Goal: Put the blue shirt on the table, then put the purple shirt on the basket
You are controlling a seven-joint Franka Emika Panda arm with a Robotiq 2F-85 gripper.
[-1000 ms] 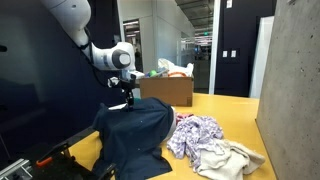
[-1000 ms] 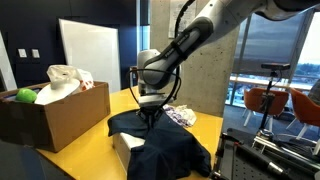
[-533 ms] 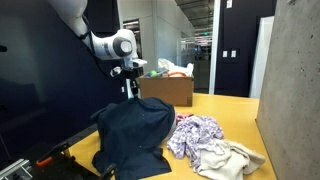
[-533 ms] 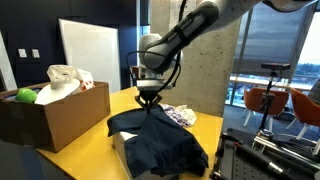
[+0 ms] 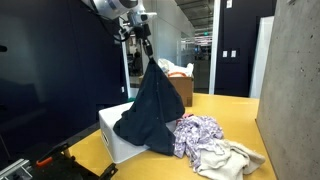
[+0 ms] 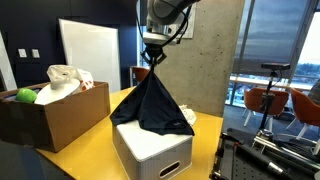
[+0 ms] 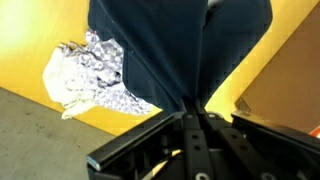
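Note:
The bare tabletop beside the purple shirt is open. My gripper should next move off the basket and down to release the dark blue shirt there.
My gripper is raised high and shut on the dark blue shirt, which hangs from it in a cone. The shirt's hem still touches the top of the white basket. In an exterior view the gripper holds the shirt above the basket. The wrist view shows the shut gripper pinching the blue cloth. The purple patterned shirt lies crumpled on the yellow table beside the basket, also in the wrist view.
A brown cardboard box with a white bag stands at the back; it also shows in an exterior view with a green ball. A pale cloth lies next to the purple shirt. A concrete wall borders the table.
My gripper has risen a long way with the blue shirt in it. The shirt has lifted partly off the basket and now hangs stretched, uncovering the basket's white sides.

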